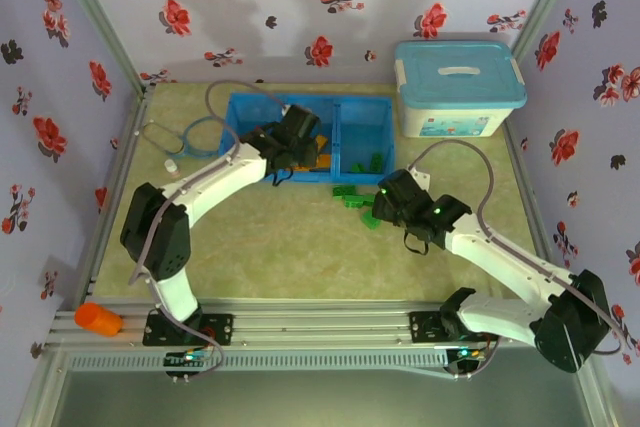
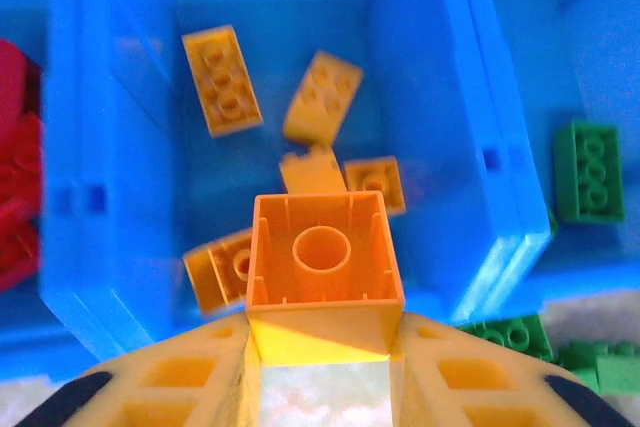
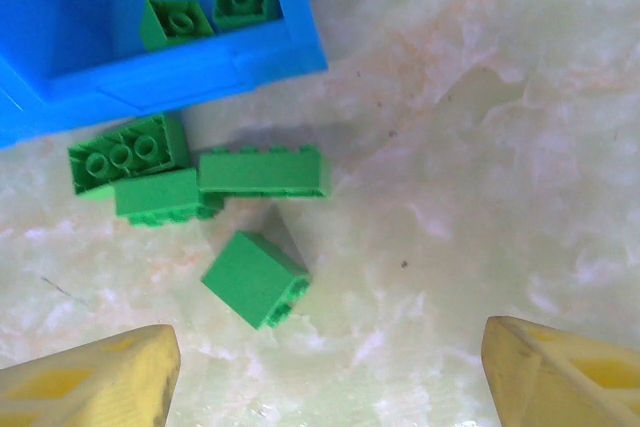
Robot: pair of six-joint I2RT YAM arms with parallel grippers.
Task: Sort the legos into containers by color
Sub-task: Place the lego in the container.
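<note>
My right gripper moves over the square green lego (image 1: 371,219) (image 3: 255,277) next, then will go down until its open fingers are on both sides of the lego, because the lego lies apart from the others.
My left gripper (image 2: 322,332) is shut on a square orange lego (image 2: 320,257), held hollow side up over the middle compartment of the blue tray (image 2: 110,197). Several orange legos (image 2: 222,79) lie in that compartment, red ones (image 2: 15,177) are in the compartment to its left, and a green one (image 2: 590,169) lies to its right. From above, the left gripper (image 1: 295,142) hangs over the containers (image 1: 240,107). My right gripper (image 3: 330,367) stands open above the table, just short of a square green lego (image 3: 255,277). A long green lego (image 3: 262,170) and two others (image 3: 128,152) lie against the tray's corner (image 3: 200,62).
A white bin with a light-blue lid (image 1: 457,87) stands at the back right. Loose green legos (image 1: 350,195) lie on the table in front of the tray, by the right gripper (image 1: 385,202). An orange object (image 1: 97,319) rests on the front rail at the left.
</note>
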